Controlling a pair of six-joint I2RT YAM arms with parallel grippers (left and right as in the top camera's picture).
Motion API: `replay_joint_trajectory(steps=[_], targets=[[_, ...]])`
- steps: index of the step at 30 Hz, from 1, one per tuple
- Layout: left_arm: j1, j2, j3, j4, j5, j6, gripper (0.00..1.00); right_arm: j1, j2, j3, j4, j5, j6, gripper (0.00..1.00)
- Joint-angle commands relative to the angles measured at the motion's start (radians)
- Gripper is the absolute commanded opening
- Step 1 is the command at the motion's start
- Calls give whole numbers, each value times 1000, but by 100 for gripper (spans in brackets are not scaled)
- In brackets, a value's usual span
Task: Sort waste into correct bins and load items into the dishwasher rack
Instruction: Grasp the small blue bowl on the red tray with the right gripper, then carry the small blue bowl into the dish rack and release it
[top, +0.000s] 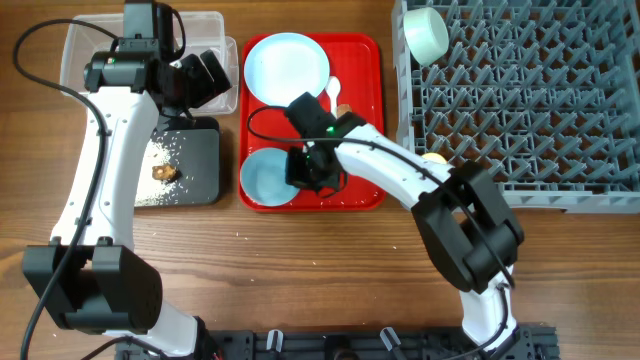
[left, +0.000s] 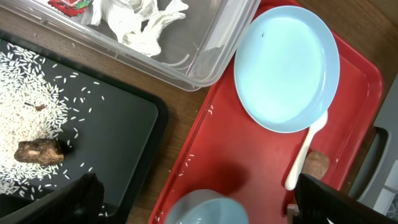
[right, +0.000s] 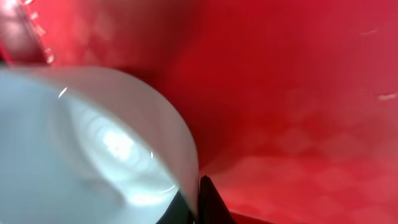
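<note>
Next, my right gripper carries the light-blue bowl (top: 262, 176) up and outward, tilting it, then releases it in the empty rack wires (top: 446, 92) beside the pale green-white bowl.
My right gripper (top: 308, 168) is shut on the rim of the small light-blue bowl (top: 262, 176) at the front of the red tray; in the right wrist view the rim (right: 180, 143) sits between the fingers (right: 200, 202). My left gripper (top: 205, 75) is open and empty, hovering over the gap between the bins and the red tray (left: 205, 193). The light-blue plate (left: 286, 68), the white spoon (left: 308, 149) and a brown stick (left: 316, 165) lie on the red tray. The wrapper (left: 69, 5) and paper scrap (left: 140, 22) lie in the clear tub (left: 211, 56). Rice (left: 25, 118) and the brown chunk (left: 38, 151) lie on the black tray (left: 124, 124).
The grey dishwasher rack (top: 520, 110) fills the right side, with the pale green-white bowl (top: 427, 35) in its far left corner. Something yellow-orange (top: 434, 157) peeks out by the rack's front left corner, behind my right arm. A few rice grains lie on the red tray (top: 365, 60) and the table.
</note>
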Motion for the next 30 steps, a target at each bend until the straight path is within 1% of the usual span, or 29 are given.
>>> replay_joint_trajectory(steps=[1, 7, 9, 10, 11, 12, 13, 15, 16, 18, 21, 23, 26, 27, 30], targets=[[5, 0, 12, 0, -13, -2, 100, -63, -62, 15, -39, 42, -68, 4], [5, 0, 12, 0, -13, -2, 100, -185, -307, 18, -69, 197, -220, 4], [5, 0, 12, 0, -13, -2, 100, -239, -428, 22, -111, 400, -227, 4], [5, 0, 12, 0, -13, -2, 100, -265, -476, 22, -133, 540, -228, 4], [5, 0, 12, 0, -13, -2, 100, -293, -523, 21, -159, 730, -245, 4], [5, 0, 12, 0, -13, -2, 100, -309, -545, 21, -170, 858, -266, 4], [5, 0, 12, 0, -13, -2, 100, -327, -560, 21, -174, 995, -314, 4], [5, 0, 12, 0, -13, -2, 100, -354, -557, 20, -160, 1193, -430, 4], [5, 0, 12, 0, -13, -2, 100, -368, -540, 17, -137, 1250, -517, 4], [5, 0, 12, 0, -13, -2, 100, -385, -495, 17, -90, 1297, -665, 4], [5, 0, 12, 0, -13, -2, 100, -386, -418, 17, -28, 1427, -802, 4], [5, 0, 12, 0, -13, -2, 100, -386, -353, 17, 41, 1500, -932, 4], [5, 0, 12, 0, -13, -2, 100, -386, -257, 17, 131, 1511, -1131, 4], [5, 0, 12, 0, -13, -2, 100, -386, -235, 17, 144, 1511, -1163, 4], [5, 0, 12, 0, -13, -2, 100, -386, -177, 17, 174, 1511, -1169, 4]])
